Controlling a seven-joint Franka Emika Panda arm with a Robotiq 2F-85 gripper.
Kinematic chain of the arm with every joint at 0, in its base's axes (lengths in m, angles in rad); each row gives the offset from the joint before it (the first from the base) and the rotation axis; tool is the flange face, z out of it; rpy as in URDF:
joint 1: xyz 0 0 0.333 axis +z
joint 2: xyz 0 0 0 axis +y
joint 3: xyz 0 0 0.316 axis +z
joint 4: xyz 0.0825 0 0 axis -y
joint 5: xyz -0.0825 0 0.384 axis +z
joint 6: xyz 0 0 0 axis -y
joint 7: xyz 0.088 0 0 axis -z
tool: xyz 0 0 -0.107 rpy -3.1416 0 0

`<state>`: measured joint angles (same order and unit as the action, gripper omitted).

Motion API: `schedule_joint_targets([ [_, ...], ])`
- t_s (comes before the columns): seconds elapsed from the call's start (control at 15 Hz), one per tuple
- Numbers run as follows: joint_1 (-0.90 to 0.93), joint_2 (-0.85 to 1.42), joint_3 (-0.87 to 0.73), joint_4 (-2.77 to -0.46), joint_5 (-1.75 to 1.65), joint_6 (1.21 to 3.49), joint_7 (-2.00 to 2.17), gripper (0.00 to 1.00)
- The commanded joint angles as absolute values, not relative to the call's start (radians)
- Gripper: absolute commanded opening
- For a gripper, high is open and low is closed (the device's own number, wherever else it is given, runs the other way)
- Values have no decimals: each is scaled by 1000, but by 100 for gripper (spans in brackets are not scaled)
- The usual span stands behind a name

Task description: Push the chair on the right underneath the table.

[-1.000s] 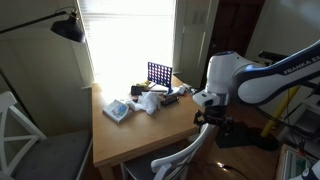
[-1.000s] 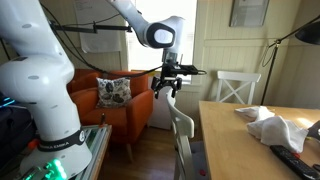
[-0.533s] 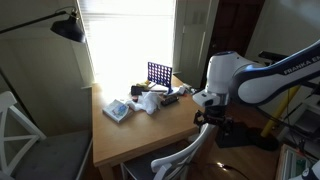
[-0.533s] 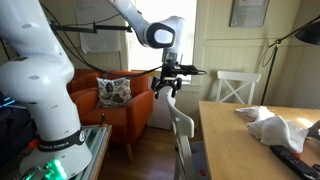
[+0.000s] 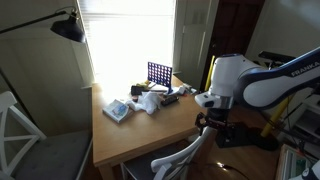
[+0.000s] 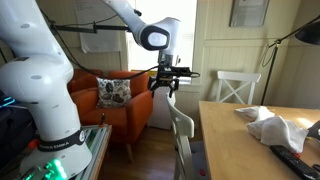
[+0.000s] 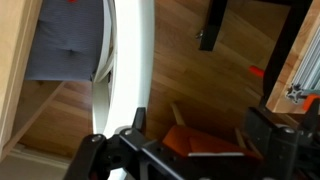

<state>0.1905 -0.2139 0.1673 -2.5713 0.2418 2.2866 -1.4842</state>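
Observation:
My gripper goes down and toward the left in the wrist view next, since the fingers' gap lies beside the chair's curved top bar (image 6: 175,106) (image 7: 128,115). It moves onto that bar.
The white chair (image 5: 180,157) with a curved top rail stands at the table's near edge, pulled out; it also shows in an exterior view (image 6: 180,128). In the wrist view its rail (image 7: 126,60) and grey seat (image 7: 65,50) lie below me. The tan table (image 5: 160,128) shows in both exterior views (image 6: 232,140), and its edge is in the wrist view (image 7: 14,70). My gripper (image 5: 210,119) is open and empty, hovering just above and behind the top rail (image 6: 165,84). In the wrist view the gripper (image 7: 200,122) has the rail by one finger, not between the jaws.
A second white X-back chair (image 6: 240,88) stands at another side of the table, also in an exterior view (image 5: 12,125). An orange armchair (image 6: 115,95) sits behind the gripper. A blue grid game (image 5: 158,73), cloths and small items lie on the table. A black lamp (image 5: 68,28) hangs over it.
The arm and gripper have shifted a little away from the table, behind the chair's top rail. The chair and table have not moved.

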Motion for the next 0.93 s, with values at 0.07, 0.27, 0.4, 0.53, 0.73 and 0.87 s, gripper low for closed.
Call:
schedule_joint_targets([
  [0.07,261,-287,147,-2695,419,2499,-1429,100],
  [0.27,315,-280,159,-2751,478,2678,-1428,100],
  [0.4,332,-246,171,-2776,433,2816,-1390,100],
  [0.53,351,-246,132,-2750,416,2756,-1402,100],
  [0.73,360,-246,131,-2764,412,2789,-1392,100],
  [0.87,368,-221,137,-2764,399,2810,-1375,100],
])
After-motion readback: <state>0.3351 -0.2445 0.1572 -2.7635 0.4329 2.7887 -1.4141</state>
